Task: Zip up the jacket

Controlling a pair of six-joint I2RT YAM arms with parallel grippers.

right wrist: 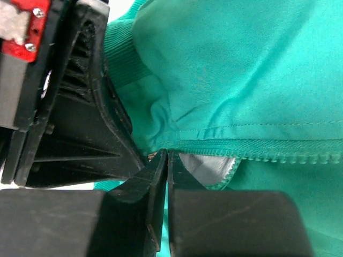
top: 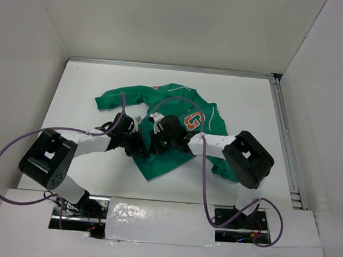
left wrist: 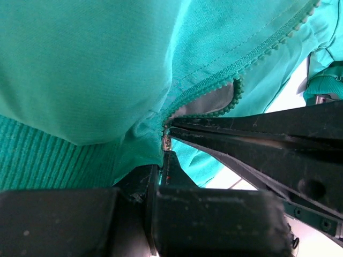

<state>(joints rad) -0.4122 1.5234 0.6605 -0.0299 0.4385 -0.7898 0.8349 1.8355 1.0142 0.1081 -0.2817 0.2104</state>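
Observation:
My left gripper pulls the zipper's bottom end [top: 149,157] [left wrist: 166,148] left in the top view next and releases, with the zipper's teeth running past the right gripper.
The green jacket [top: 159,162] lies crumpled mid-table, its orange G patch [top: 192,119] facing up. Both grippers meet at its lower front. My left gripper [top: 135,143] is shut on the bottom end of the zipper; in the left wrist view its tips [left wrist: 163,159] pinch just under a small metal zipper piece [left wrist: 166,142]. My right gripper [top: 152,141] is shut on the same zipper end, tips [right wrist: 167,156] at the fabric. The zipper teeth [right wrist: 278,152] run away to the right, with a short open gap showing grey lining [right wrist: 206,168]. The right gripper's fingers [left wrist: 252,134] cross the left wrist view.
The jacket's sleeves [top: 116,99] spread toward the back left and the right. White walls enclose the table, with a metal rail [top: 283,139] along its right edge. The arms' purple cables [top: 11,149] loop beside the bases.

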